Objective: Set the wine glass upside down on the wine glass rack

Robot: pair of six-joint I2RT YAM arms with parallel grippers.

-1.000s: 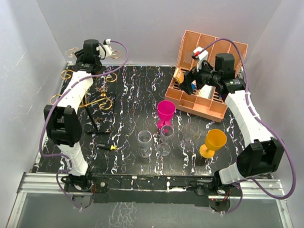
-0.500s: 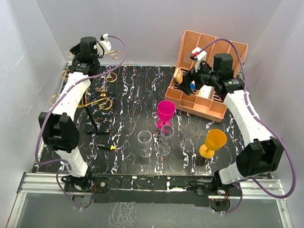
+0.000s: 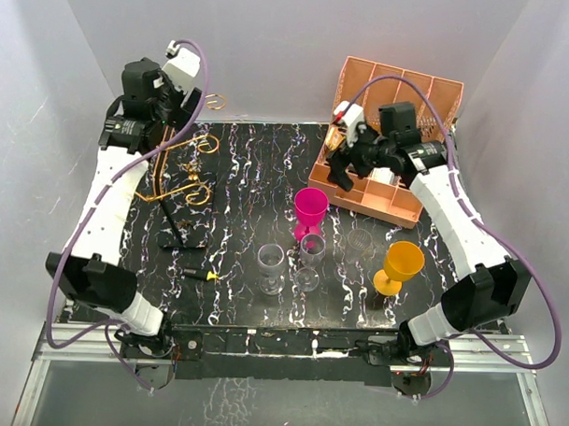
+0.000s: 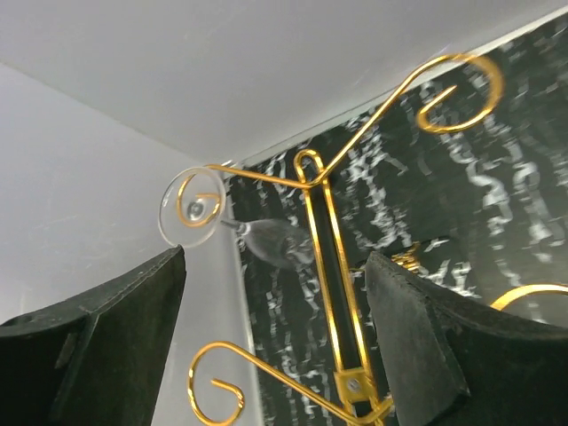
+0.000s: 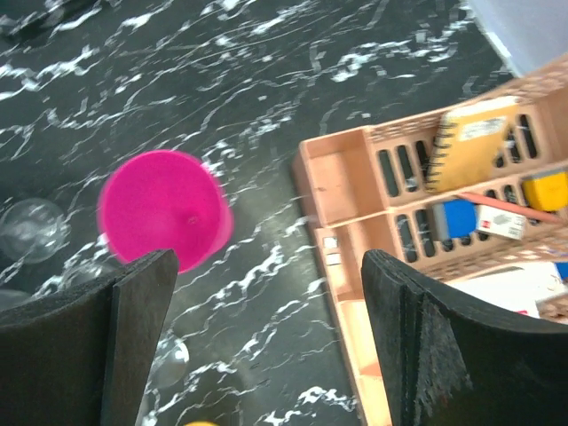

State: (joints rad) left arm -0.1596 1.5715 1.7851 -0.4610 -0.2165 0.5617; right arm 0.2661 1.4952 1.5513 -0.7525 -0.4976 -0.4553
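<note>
I need to move my right gripper back, down and left in the top view onto the clear glass's rim [image 3: 313,236] by the magenta goblet, as this glass stands upright.
A clear wine glass [image 4: 266,240] hangs upside down on the gold wire wine glass rack [image 4: 330,293]. Its foot [image 4: 191,207] rests in a curled scroll arm and its bowl points down toward the table. My left gripper [image 4: 275,266] is above and behind the rack at the back left. It is open, with nothing between its fingers, and apart from the glass. In the top view the left arm hides the glass, while the rack [image 3: 178,181] stands on its small black base [image 3: 185,236]. My right gripper [image 5: 266,266] is open and empty, over the front left corner of the organiser.
A salmon-pink organiser [image 3: 397,194] holding stationery sits at the back right. A magenta goblet [image 3: 311,206], a yellow goblet [image 3: 401,264] and three clear glasses [image 3: 271,264] stand mid-table. A small black-and-yellow object [image 3: 200,275] lies near the rack base. White walls close in behind.
My left gripper has opened and pulled up and back-left from the rack, leaving the glass hanging. My right gripper has moved only slightly left and forward.
</note>
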